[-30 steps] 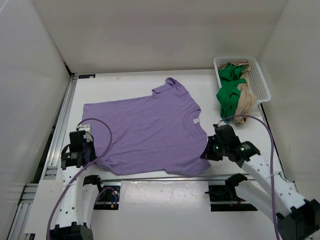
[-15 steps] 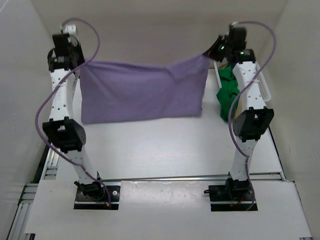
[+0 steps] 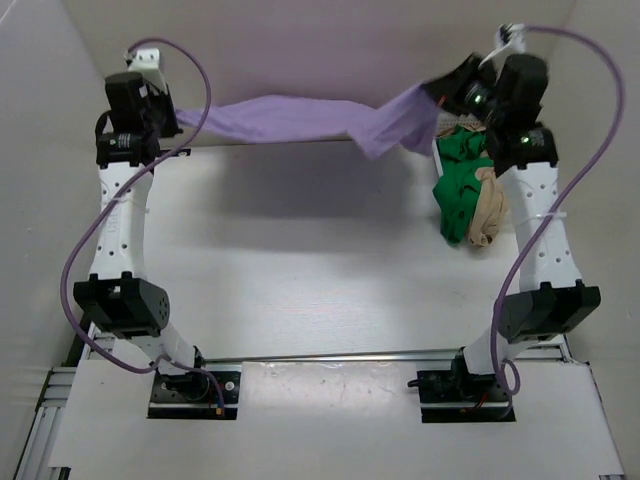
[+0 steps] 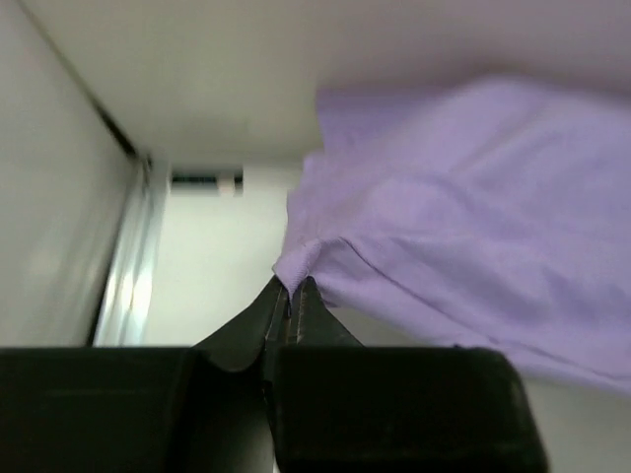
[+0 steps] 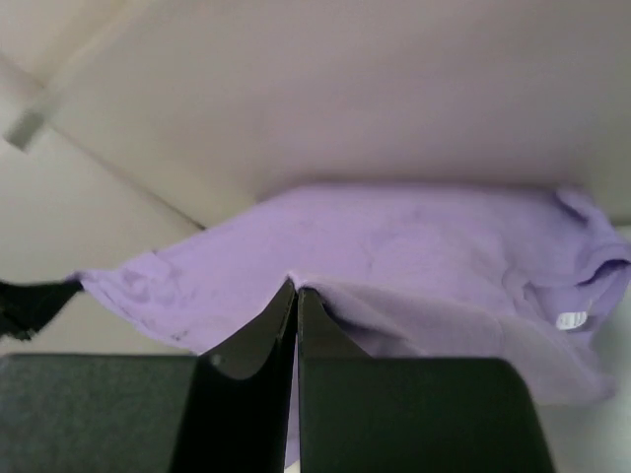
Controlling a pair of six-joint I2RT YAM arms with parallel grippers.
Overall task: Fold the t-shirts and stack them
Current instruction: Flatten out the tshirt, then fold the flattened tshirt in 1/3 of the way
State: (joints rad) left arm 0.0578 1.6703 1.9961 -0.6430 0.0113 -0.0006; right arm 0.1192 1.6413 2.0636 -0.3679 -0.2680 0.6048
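Next, my left gripper moves down and back toward the base and releases the t-shirt's edge, since bare tabletop with room for the hanging t-shirt lies there.
The lavender purple t-shirt (image 3: 300,115) hangs stretched in the air between both grippers at the far end of the table. My left gripper (image 3: 172,120) is shut on its left edge, which shows pinched in the left wrist view (image 4: 293,283). My right gripper (image 3: 438,95) is shut on its right edge, pinched in the right wrist view (image 5: 296,286). The green t-shirt (image 3: 460,180) and the tan beige t-shirt (image 3: 488,212) spill from the basket at the far right, partly hidden by my right arm.
The white mesh basket (image 3: 448,132) is mostly hidden behind my right arm at the far right. White walls enclose the table on the left, back and right. A metal rail (image 3: 90,340) runs along the left edge.
Both arms have lifted the purple shirt from the table and carried it up and to the far end. It hung as a sheet half a second ago; now it shows as a narrow band from above.
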